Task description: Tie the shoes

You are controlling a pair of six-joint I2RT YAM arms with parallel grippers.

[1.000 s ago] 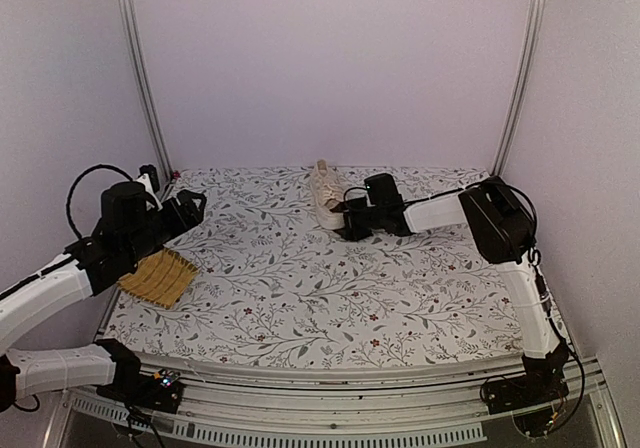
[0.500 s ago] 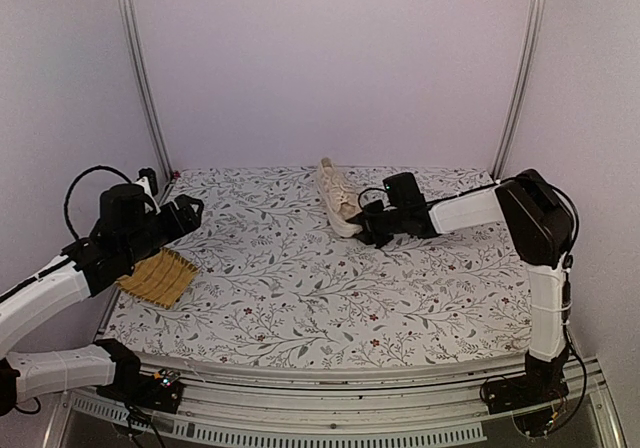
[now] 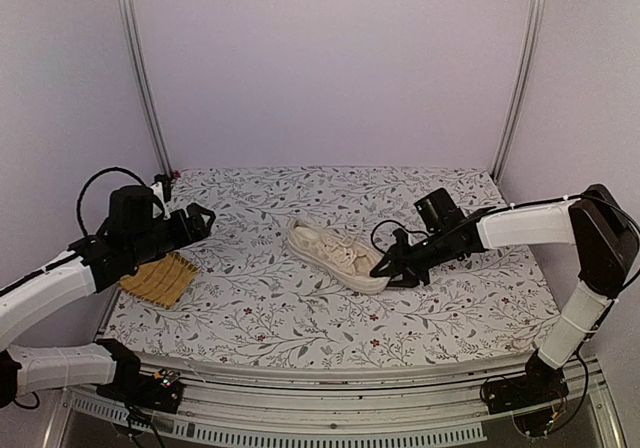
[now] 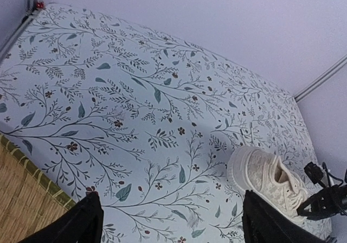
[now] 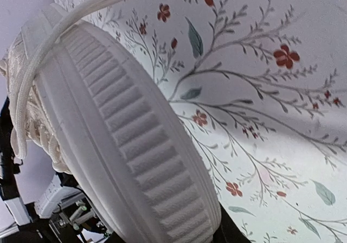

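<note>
My right gripper holds the sneaker's toe end, and a clear spot on the bare floral cloth lies back from my gripper. It needs to pull back with the toe end next and release it there.
The cream sneaker [image 3: 335, 253] lies near the middle of the floral table, heel to the left and toe to the right, its pale laces loose over the top. My right gripper [image 3: 393, 269] is shut on its toe end. In the right wrist view the ribbed off-white toe sole [image 5: 124, 140] fills the left side and a lace [image 5: 32, 75] loops over it. My left gripper [image 3: 200, 218] is open and empty above the table's left part. In the left wrist view its two fingers [image 4: 81, 221] frame bare cloth, with the sneaker's heel [image 4: 268, 183] to the right.
A flat yellow woven mat [image 3: 160, 278] lies at the table's left edge under the left arm; it also shows in the left wrist view [image 4: 21, 205]. Metal frame posts [image 3: 145, 88] stand at the back corners. The floral cloth [image 3: 300, 318] covers the table.
My right gripper has dragged the sneaker from the back centre of the table forward to the middle and turned it lengthwise left to right. The left gripper has shifted slightly right.
</note>
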